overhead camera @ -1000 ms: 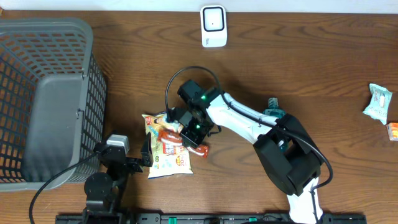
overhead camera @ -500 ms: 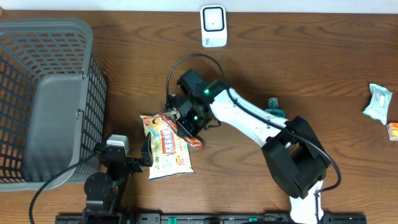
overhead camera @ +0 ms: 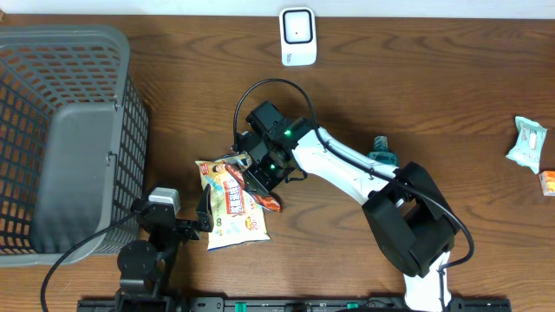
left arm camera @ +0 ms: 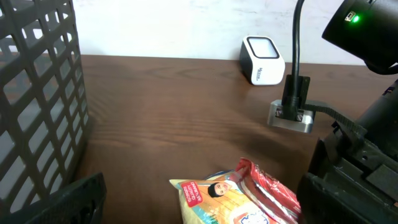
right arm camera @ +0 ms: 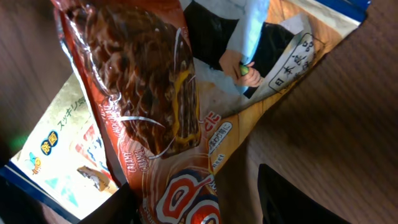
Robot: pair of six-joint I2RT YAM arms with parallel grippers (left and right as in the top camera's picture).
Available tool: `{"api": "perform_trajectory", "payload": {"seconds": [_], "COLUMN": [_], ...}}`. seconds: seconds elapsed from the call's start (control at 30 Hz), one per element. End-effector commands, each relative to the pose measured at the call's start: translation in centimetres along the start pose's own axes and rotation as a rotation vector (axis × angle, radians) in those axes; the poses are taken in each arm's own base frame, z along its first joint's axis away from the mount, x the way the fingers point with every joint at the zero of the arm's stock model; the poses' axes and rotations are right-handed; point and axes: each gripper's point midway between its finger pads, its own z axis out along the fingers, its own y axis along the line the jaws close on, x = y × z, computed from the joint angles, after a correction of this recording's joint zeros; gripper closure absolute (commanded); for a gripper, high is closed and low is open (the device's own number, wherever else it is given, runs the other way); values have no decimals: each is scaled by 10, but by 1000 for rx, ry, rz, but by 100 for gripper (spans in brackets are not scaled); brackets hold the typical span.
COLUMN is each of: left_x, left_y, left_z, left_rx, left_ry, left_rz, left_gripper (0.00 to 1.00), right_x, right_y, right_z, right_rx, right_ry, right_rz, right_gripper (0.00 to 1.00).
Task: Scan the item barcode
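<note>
My right gripper moves down around the candy wrapper's logo end (right arm camera: pixel 184 198) and closes on it next, since that end already lies between its parted fingers.
A red-brown candy wrapper (overhead camera: pixel 263 198) (right arm camera: pixel 155 106) lies across a yellow snack bag (overhead camera: pixel 230 208) (left arm camera: pixel 230 202) on the wooden table. My right gripper (overhead camera: pixel 258 180) (right arm camera: pixel 199 208) hangs right over the wrapper, whose end lies between the parted fingers. There is a clear gap to the right finger (right arm camera: pixel 298 199). My left gripper (overhead camera: pixel 199 217) (left arm camera: pixel 199 202) stands wide open low at the bag's left end, holding nothing. The white scanner (overhead camera: pixel 297 35) (left arm camera: pixel 261 59) stands at the far edge. No barcode shows.
A grey mesh basket (overhead camera: pixel 61 130) (left arm camera: pixel 37 93) fills the left side. A small teal object (overhead camera: pixel 381 149) sits by the right arm. Two small packets (overhead camera: pixel 527 143) (overhead camera: pixel 547 182) lie at the far right edge.
The right gripper moved slightly back and left, the wrapper turned on the yellow bag, and the gripper's jaws have spread apart. The left arm has not moved.
</note>
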Motion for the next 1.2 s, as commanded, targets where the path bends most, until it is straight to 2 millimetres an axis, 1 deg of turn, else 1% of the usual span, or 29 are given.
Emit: {"api": "perform_trajectory", "payload": {"seconds": [0.0,0.23,0.3,0.4,0.47,0.7,0.9,1.07,1.17], "left_x": [12,12,12,12,12,12,12,12,12], "left_y": [0,0,0,0,0,0,0,0,0], "left_z": [1,1,1,1,1,1,1,1,1], "left_rx": [6,6,6,6,6,6,6,6,6], "left_ry": [35,35,35,35,35,35,35,35,35], "left_rz": [8,8,8,8,8,8,8,8,8], "left_gripper": [2,2,2,2,2,2,2,2,2], "right_x": [-11,-26,-29,-28,-27,-24,-22,-7,3], "right_y": [-5,1,8,22,25,24,14,9,4], "right_z": [-8,-25,-27,-27,-26,-25,-23,-11,-2], "right_rx": [21,14,-23,-103,-119,-117,-89,-91,-88], "right_ry": [-23,-46,-54,-54,-51,-45,-41,-4,17], "right_rz": [6,-26,-29,-49,-48,-49,-39,-22,-23], "right_gripper": [49,50,50,49,48,47,44,44,47]}}
